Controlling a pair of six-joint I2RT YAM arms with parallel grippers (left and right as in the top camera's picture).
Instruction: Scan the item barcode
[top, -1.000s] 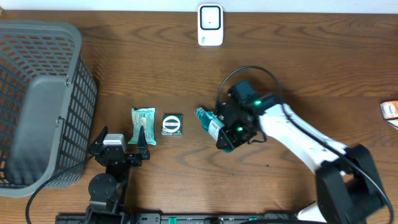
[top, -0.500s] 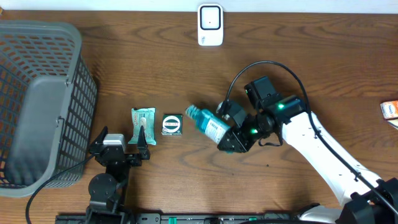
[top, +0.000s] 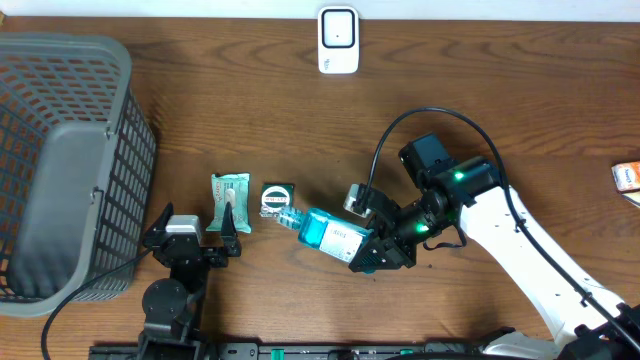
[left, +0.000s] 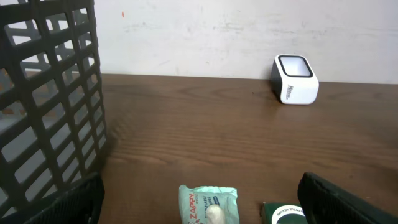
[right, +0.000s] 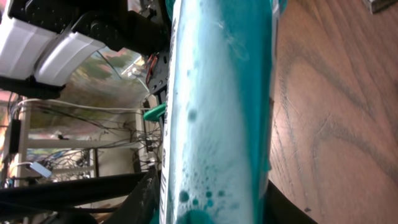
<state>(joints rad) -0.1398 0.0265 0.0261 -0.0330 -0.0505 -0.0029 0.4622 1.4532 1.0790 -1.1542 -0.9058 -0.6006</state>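
Observation:
The bottle in the robot's right gripper needs to go outward to the scanner (top: 338, 40) next, then across beside the orange box to be released, as the tabletop there is bare.
The item is a teal bottle (top: 325, 231) with a white label, held off the table with its clear cap pointing left toward the green tin. My right gripper (top: 375, 250) is shut on its lower end. In the right wrist view the bottle (right: 217, 112) fills the frame between the two dark fingers of that gripper (right: 211, 208). The white barcode scanner (top: 338, 40) stands at the table's far edge, also visible from the left wrist (left: 295, 79). My left gripper (top: 192, 240) rests open at the front left, nothing between its fingers.
A pale green Zappy pouch (top: 229, 201) and a dark green tin (top: 276, 199) lie ahead of the left gripper. A grey mesh basket (top: 60, 160) fills the left side. An orange box (top: 628, 178) pokes in at the right edge.
The right arm has carried the bottle from beside the green tin toward the front of the table and up, swinging it so the cap points left. The left arm has stayed still.

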